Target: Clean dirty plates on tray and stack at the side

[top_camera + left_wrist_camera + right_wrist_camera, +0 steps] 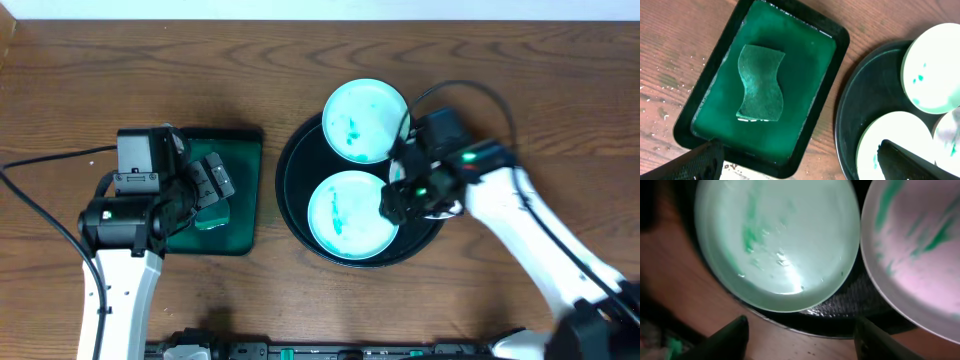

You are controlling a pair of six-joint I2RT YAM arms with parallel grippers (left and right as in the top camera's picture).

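Observation:
The sponge lies soaked in green liquid below my open left gripper, so I need to lower the gripper onto the sponge's middle next and close its fingers there.
The round black tray holds the dirty plates. One white plate with teal smears lies at its far side and one at its near side. A third plate shows only in part in the left wrist view, and my right arm hides it from overhead. My right gripper is open and empty, low over the tray's right side. In the right wrist view its fingers straddle the tray rim below two plates. My left gripper is open and empty.
A rectangular black tray holding green liquid and a green-soaked sponge lies left of the round tray. My left gripper hangs above its left side. Water drops speckle the wooden table. Cables run beside both arms.

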